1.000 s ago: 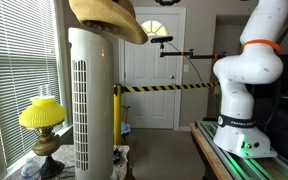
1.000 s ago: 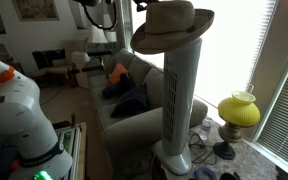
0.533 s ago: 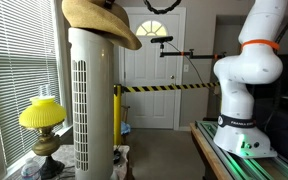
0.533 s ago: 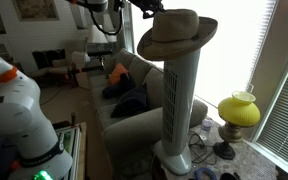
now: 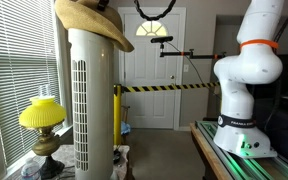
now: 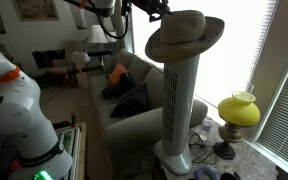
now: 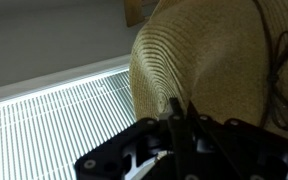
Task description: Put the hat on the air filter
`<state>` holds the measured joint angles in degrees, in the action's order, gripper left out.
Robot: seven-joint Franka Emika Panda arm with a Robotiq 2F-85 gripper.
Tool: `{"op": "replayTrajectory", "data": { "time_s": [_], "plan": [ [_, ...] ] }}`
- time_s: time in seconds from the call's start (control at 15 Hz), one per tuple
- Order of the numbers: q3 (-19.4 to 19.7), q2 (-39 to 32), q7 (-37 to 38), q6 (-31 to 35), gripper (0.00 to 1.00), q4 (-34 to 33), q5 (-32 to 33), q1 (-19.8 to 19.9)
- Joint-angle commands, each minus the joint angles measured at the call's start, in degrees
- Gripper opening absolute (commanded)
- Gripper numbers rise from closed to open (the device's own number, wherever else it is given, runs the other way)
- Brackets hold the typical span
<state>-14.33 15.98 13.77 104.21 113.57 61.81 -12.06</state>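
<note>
The hat (image 5: 87, 22) goes down level over the top of the air filter next, before my gripper releases it, because the hat's edge still slants across there.
The tan straw hat (image 5: 87, 22) rests tilted over the rounded top of the tall white air filter (image 5: 90, 110); both also show in an exterior view, the hat (image 6: 184, 35) above the air filter (image 6: 180, 105). My gripper (image 6: 154, 10) reaches in from above at the hat's crown. In the wrist view the hat (image 7: 209, 70) fills the upper right, and my gripper (image 7: 179, 110) has its fingers pressed together on the hat's crown. Whether the hat's weight is on the tower I cannot tell.
A yellow glass lamp (image 5: 42, 125) stands beside the air filter by the window blinds (image 5: 14, 70); it also shows in an exterior view (image 6: 238, 112). A couch with cushions (image 6: 124, 95) lies behind. The robot base (image 5: 246, 100) stands on a bench. A white door (image 5: 154, 75) is behind.
The hat has moved sideways across the air filter's top with my gripper, toward the window side, and sits lower over the tower.
</note>
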Motion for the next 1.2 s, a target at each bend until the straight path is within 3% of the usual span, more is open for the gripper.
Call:
{"op": "replayTrajectory", "data": {
  "time_s": [0.0,0.47,1.13],
  "plan": [
    [-0.4,-2.7,0.5,1.2,0.02,-2.0,1.2,0.0],
    [-0.7,-5.3,-1.4,2.9,0.02,-4.7,0.9,-0.5],
    [0.1,-4.3,-3.7,4.5,0.02,-1.5,-3.3,-0.9]
  ]
}}
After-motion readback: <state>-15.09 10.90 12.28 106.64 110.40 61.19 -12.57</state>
